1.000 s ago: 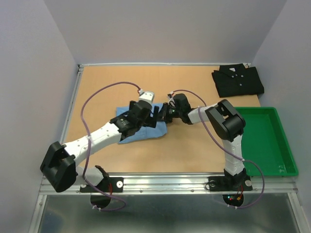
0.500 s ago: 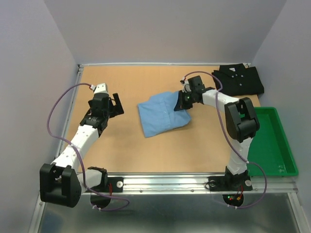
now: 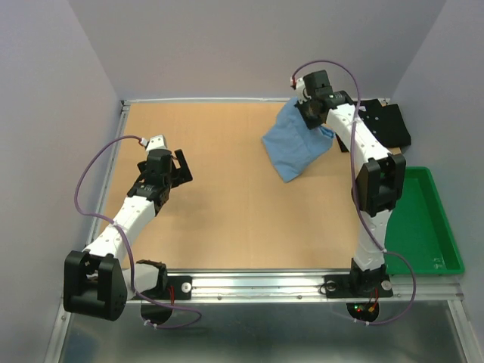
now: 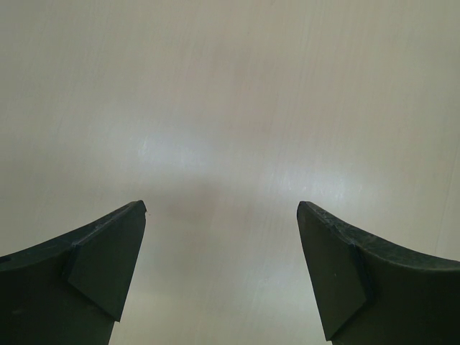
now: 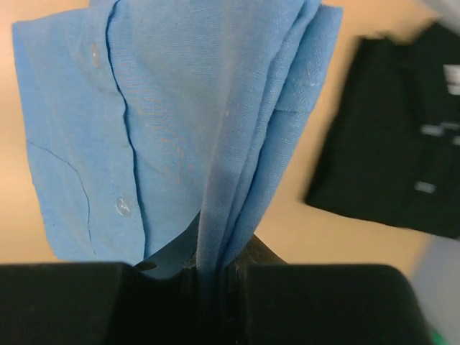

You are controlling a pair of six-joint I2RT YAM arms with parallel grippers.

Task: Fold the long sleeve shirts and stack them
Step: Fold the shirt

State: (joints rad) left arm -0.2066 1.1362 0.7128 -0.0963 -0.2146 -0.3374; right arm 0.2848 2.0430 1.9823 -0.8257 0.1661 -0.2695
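The lifted blue shirt (image 3: 296, 144) goes down, back and left in the top view with my right gripper next, onto the table's bare middle, with open room.
The folded light blue shirt (image 3: 296, 144) hangs lifted above the table at the back right, its cloth (image 5: 180, 122) pinched between the jaws of my right gripper (image 3: 316, 113), which is shut on it. The black shirt (image 3: 382, 125) lies folded in the far right corner, just right of the blue one and partly hidden by my right arm; in the right wrist view the black shirt (image 5: 402, 136) shows to the right. My left gripper (image 3: 180, 168) stands open over bare table at the left, nothing between its fingers (image 4: 108, 266).
A green plastic tray (image 3: 423, 219) sits along the table's right edge, near the right arm's base. The wooden table (image 3: 227, 212) is walled at the back and sides.
My right gripper has carried the blue shirt from the table's middle to the back right, beside the black shirt. My left gripper stayed open and drew back to the left.
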